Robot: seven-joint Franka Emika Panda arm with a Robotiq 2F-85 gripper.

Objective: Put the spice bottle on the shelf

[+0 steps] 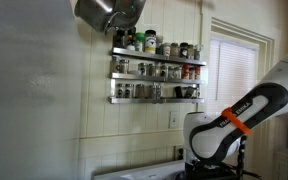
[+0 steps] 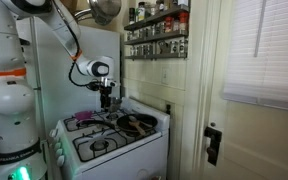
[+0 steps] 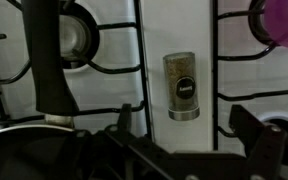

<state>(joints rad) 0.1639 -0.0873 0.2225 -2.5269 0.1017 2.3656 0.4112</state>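
The robot's gripper will next come down onto the labelled end of the spice bottle [image 3: 182, 85], with a finger on either side, and close, since the bottle is below it on the stove.
The spice bottle [image 3: 182, 85] is a small glass jar with a silver cap and a dark label. It lies on the white stove top between the black grates in the wrist view. My gripper [image 3: 189, 135] is open and empty just above it, fingers either side and apart from it. In an exterior view my gripper [image 2: 105, 97] hangs over the back of the stove [image 2: 94, 145]. The shelf [image 1: 156, 70] is a silver three-tier wall rack full of jars, and it also shows in the exterior view facing the stove [image 2: 156, 32], up and to the right of my gripper.
A metal pot [image 2: 104, 10] hangs above the arm. A dark pan [image 2: 134, 123] sits on the stove, and its black handle [image 3: 44, 60] crosses the wrist view's left side. A purple object [image 3: 284, 20] lies at the top right. A door [image 2: 214, 140] stands beside the stove.
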